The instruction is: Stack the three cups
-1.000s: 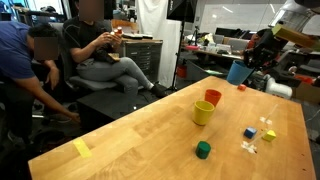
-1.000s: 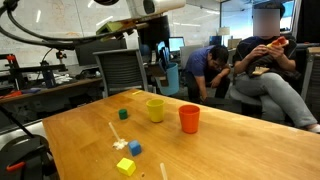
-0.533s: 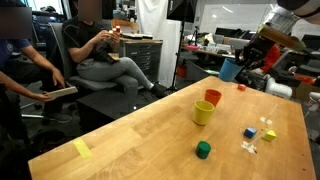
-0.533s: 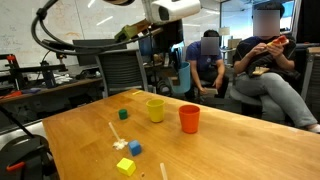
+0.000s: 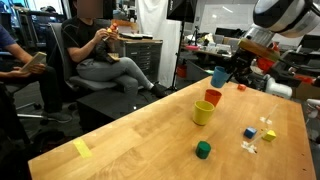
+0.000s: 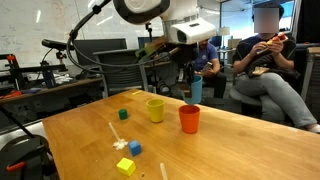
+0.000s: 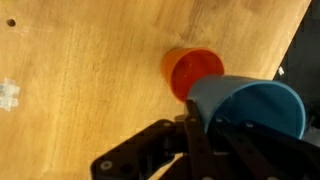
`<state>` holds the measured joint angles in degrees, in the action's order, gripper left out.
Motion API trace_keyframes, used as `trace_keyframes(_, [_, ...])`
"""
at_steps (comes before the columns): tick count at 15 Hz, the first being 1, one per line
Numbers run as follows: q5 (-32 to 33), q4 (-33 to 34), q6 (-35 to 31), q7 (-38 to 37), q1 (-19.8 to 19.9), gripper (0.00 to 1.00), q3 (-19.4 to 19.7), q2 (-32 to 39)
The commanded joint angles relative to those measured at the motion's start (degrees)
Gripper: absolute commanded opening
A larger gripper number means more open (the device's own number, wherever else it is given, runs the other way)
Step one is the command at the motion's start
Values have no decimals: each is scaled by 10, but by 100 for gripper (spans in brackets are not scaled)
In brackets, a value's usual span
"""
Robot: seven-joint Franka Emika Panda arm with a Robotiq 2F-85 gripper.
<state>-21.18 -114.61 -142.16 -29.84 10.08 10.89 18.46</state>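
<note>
The robot's gripper will move over the opening of the red-orange cup (image 5: 212,97) (image 7: 193,72) next, as that cup is below and off to the side, and then bring the blue cup down inside it.
My gripper (image 5: 226,70) is shut on the rim of the blue cup (image 5: 219,77) and holds it in the air, just above and beside the red-orange cup (image 5: 212,97). The yellow cup (image 5: 203,112) stands upright on the wooden table, next to the red-orange one. In an exterior view the blue cup (image 6: 196,90) hangs behind the red-orange cup (image 6: 189,119), with the yellow cup (image 6: 155,109) to its left. In the wrist view the blue cup (image 7: 250,108) partly covers the red-orange cup (image 7: 193,72) below it; one finger (image 7: 194,135) presses its outer wall.
A green cylinder (image 5: 203,150) and small blue, yellow and red-orange blocks (image 5: 256,135) lie on the table (image 5: 120,135). In an exterior view the cylinder (image 6: 123,114) is left of the yellow cup. People sit on chairs beyond the table's far edge.
The arm has carried the blue cup from off beyond the table's edge in over the table, down toward the red-orange cup. The other cups have not moved.
</note>
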Motion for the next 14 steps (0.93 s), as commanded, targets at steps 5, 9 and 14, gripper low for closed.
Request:
trace_keyframes(5, [-9, 27, 12, -18, -2, 1, -4, 43])
trace_keyframes(9, [-6, 22, 11, -18, -5, 1, -4, 48])
trace_keyframes(14, [-1, 20, 13, -19, -7, 30, -1, 53])
